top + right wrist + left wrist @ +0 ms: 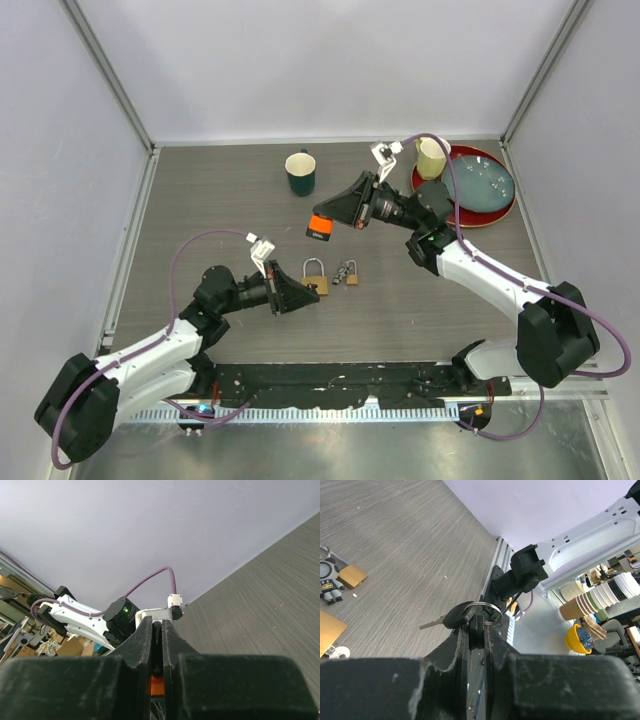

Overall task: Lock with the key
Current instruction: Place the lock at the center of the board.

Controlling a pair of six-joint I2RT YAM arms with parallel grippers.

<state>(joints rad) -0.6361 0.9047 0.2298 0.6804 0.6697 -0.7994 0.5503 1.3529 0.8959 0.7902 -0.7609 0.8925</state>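
Note:
The keys in my left gripper need to go to the right in the top view, to the bare tabletop beyond the small brass lock (pixel 372 281) (pixel 376 562), and my gripper needs to tilt downward to release them.
My left gripper (pixel 300 297) is low over the table and shut on a bunch of keys. In the left wrist view the black key heads (pixel 470 617) and their ring sit between the closed jaws of that gripper (pixel 477 626), and one key blade (pixel 431 624) sticks out to the left. A brass padlock (pixel 316 282) lies just right of this gripper. My right gripper (pixel 327 222) is raised at mid-table, shut on an orange and black padlock (pixel 319 229). The right wrist view shows the black shackle (pixel 157 685) pinched between the jaws of the right gripper (pixel 157 628), with a sliver of the orange body showing in the gap.
A small brass lock with a figure keychain (pixel 348 272) lies right of the brass padlock. A dark green mug (pixel 300 172) stands at the back. A red plate (pixel 500 215) carrying a blue dish and a pale cup (pixel 430 157) are at the back right.

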